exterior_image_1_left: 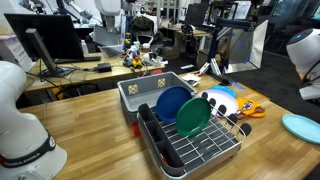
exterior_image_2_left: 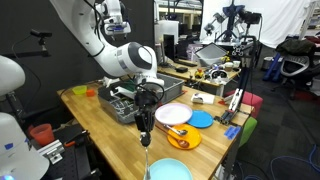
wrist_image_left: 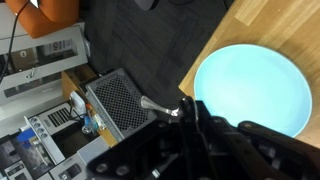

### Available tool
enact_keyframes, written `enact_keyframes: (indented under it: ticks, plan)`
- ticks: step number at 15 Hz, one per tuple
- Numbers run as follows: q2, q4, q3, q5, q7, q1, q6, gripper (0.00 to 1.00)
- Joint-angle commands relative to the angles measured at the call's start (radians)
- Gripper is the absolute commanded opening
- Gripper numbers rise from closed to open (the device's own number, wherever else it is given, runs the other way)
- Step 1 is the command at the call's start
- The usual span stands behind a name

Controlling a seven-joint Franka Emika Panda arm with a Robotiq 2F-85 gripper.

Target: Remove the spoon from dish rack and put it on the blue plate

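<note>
The pale blue plate point(exterior_image_2_left: 168, 170) lies below my gripper and to its right in the wrist view. The spoon point(exterior_image_2_left: 146, 138) goes that way and down next for release there.
My gripper point(exterior_image_2_left: 145, 122) is shut on the silver spoon point(exterior_image_2_left: 146, 138), which hangs down from the jaws in an exterior view. In the wrist view the spoon point(wrist_image_left: 157, 105) sticks out from between the fingers point(wrist_image_left: 185, 118), just left of the pale blue plate point(wrist_image_left: 252, 88). That plate lies at the table's corner in both exterior views point(exterior_image_2_left: 168, 170) point(exterior_image_1_left: 303, 127), and the gripper is held above and beside it. The dish rack point(exterior_image_1_left: 197, 152) stands mid-table, away from the gripper. The gripper is out of frame in that view.
A royal-blue plate point(exterior_image_1_left: 170, 102) and a green plate point(exterior_image_1_left: 192, 117) stand in the rack, with a grey tub point(exterior_image_1_left: 140, 92) behind. A pink plate point(exterior_image_2_left: 173, 114), an orange plate point(exterior_image_2_left: 178, 137) and a blue plate point(exterior_image_2_left: 201, 119) lie near the gripper. The table edge is close.
</note>
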Motion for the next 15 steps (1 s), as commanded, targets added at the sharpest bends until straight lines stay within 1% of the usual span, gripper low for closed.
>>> enact_keyframes:
  ticks: [1, 3, 4, 5, 7, 10, 15]
  plan:
    - [-0.020, 0.007, -0.272, 0.056, -0.042, 0.266, 0.040, 0.02]
    - [0.005, 0.021, -0.427, 0.067, -0.040, 0.423, 0.043, 0.02]
    - [0.021, 0.029, -0.496, 0.075, -0.039, 0.490, 0.044, 0.02]
    - [0.043, 0.038, -0.552, 0.076, -0.037, 0.543, 0.046, 0.02]
    - [0.082, 0.060, -0.633, 0.083, -0.039, 0.620, 0.053, 0.02]
    - [0.153, 0.105, -0.704, 0.125, -0.081, 0.684, 0.082, 0.02]
    - [0.276, 0.214, -0.772, 0.197, -0.131, 0.747, 0.073, 0.02]
